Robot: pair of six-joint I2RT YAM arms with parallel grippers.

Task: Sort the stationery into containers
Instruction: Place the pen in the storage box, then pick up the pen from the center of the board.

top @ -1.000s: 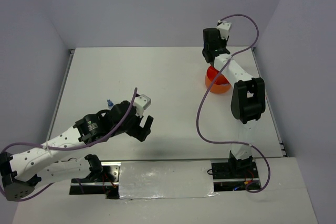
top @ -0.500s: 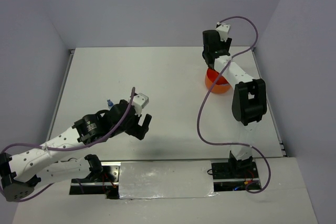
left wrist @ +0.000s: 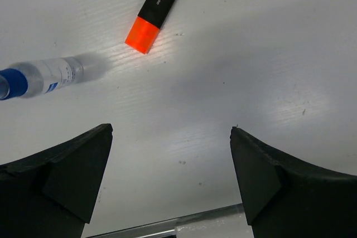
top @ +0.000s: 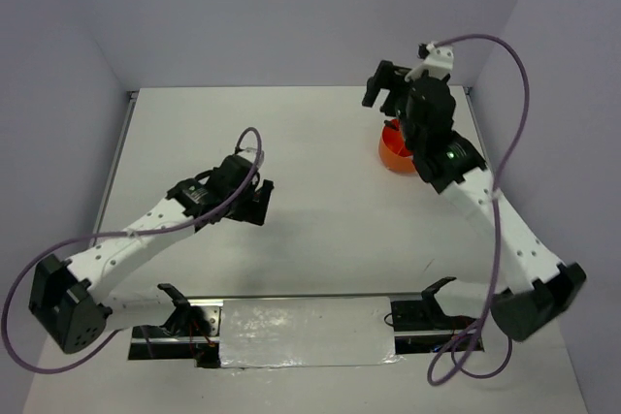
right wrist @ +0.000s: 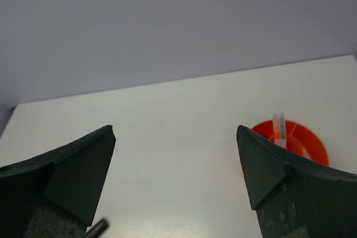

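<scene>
The highlighter lies flat beyond my left gripper's open fingers, so it will next move outward and down onto the black body [left wrist: 154, 13] beside the orange tip.
In the left wrist view a black highlighter [left wrist: 162, 1] with an orange tip lies on the white table. A small clear bottle [left wrist: 42, 76] with a blue cap lies to its left. My left gripper [left wrist: 170, 132] hangs open just short of both, with nothing between its fingers. From above, the left gripper [top: 260, 203] sits mid-table and the arm hides those items. The round orange tub [right wrist: 304, 140] holds thin pens [right wrist: 278, 128] standing upright. My right gripper [right wrist: 175, 132] is open and empty, raised beside the tub [top: 393, 152]. From above, the right gripper [top: 383, 86] is at the table's far side.
The end of a dark rod-shaped thing [right wrist: 97, 227] peeks out by the right gripper's left finger. A metal rail [left wrist: 167, 228] marks the table edge below the left gripper. Grey walls stand behind and beside the table [top: 310, 143].
The right gripper has opened from nearly shut, and its arm has swung and lifted away over the tub. The left arm has stretched farther across the table, still open.
</scene>
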